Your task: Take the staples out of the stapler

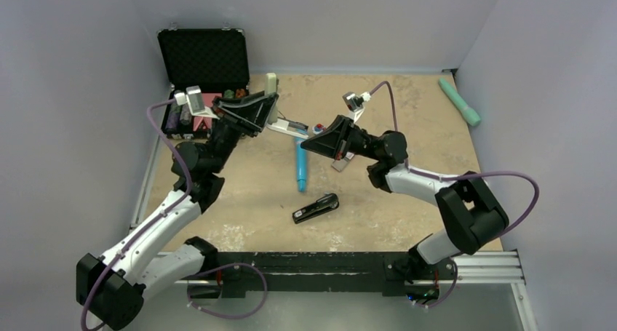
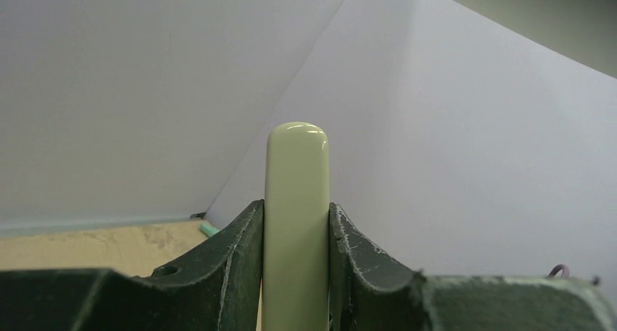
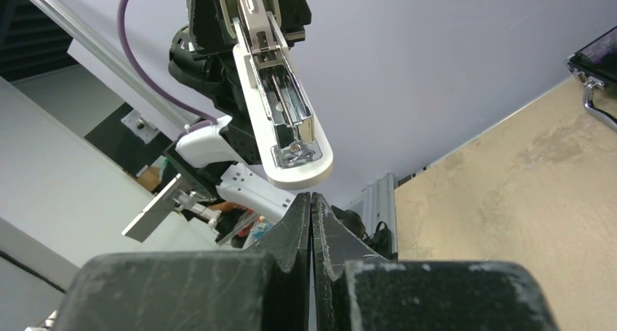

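My left gripper should next tilt downward, lower the stapler onto the clear spot and let go of the arm, because bare tabletop [image 1: 266,153] beside the blue object is below my left gripper.
My left gripper [image 1: 268,105] [image 2: 295,213] is shut on the pale cream upper arm of the stapler [image 2: 295,200] and holds it up above the table at the back. The stapler [image 1: 285,125] hangs open; its white lower part with the shiny metal staple channel [image 3: 285,116] points toward my right gripper. My right gripper [image 1: 305,143] [image 3: 311,200] is shut, its tips just below the rounded end of that white part [image 3: 302,167]. I see nothing between its fingers. No loose staples show.
A blue tube-like object [image 1: 300,168] and a black stapler [image 1: 316,208] lie on the tan table in the middle. An open black case [image 1: 204,58] with small items stands at the back left. A teal object [image 1: 460,102] lies at the back right by the wall.
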`<state>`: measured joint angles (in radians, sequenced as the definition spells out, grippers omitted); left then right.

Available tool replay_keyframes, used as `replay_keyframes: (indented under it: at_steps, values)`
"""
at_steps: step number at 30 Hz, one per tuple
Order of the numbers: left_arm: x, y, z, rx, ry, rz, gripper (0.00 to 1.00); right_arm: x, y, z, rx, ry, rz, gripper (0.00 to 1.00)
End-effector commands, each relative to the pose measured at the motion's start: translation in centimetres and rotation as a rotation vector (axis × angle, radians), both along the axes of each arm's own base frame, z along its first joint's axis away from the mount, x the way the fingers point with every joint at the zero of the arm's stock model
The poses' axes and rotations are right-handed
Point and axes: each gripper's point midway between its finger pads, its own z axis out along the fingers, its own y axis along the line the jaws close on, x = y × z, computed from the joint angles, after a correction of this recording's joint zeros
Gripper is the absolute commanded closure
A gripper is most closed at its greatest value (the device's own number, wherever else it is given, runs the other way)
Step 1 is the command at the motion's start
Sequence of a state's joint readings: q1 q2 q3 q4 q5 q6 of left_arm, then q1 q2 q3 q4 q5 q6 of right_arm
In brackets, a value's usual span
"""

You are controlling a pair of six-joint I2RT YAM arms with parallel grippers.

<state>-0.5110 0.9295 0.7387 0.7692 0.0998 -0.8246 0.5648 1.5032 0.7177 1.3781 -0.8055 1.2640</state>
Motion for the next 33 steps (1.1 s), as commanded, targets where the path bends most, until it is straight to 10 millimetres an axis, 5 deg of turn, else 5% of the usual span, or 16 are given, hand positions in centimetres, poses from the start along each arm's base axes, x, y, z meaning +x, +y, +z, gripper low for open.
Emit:
replay_keyframes:
  at_steps: [1, 7, 15, 21, 25, 29, 33]
  values:
    - [-1.2, -0.2, 2.6, -0.066, -0.089, -0.056, 1.00, -0.4, 0.3, 1.4, 0.023, -0.065, 0.025, 1.00]
    - [-1.6, -0.5, 1.9, -0.051, -0.080, -0.085, 1.00, 0.1, 0.6, 1.8, 0.017, -0.079, 0.029, 1.00]
    - [-2.4, -0.4, -1.9, 0.029, -0.016, -0.085, 1.00, 2.4, 0.3, 3.9, -0.010, -0.131, 0.027, 1.00]
    - [-2.3, -0.9, -5.6, 0.172, 0.038, -0.077, 1.00, 1.5, -0.6, 4.6, -0.015, -0.144, 0.028, 1.00]
    - [-0.2, 0.2, -9.8, 0.432, 0.204, 0.049, 1.00, 3.2, -1.1, 2.1, -0.125, -0.067, -0.079, 1.00]
    - [2.4, 3.7, -16.5, 0.727, 0.462, 0.243, 1.00, 5.9, -2.1, -1.3, -0.321, 0.014, -0.276, 1.00]
    - [3.6, 6.9, -22.3, 0.849, 0.617, 0.404, 1.00, 6.0, -3.4, -3.5, -0.423, 0.071, -0.353, 0.94]
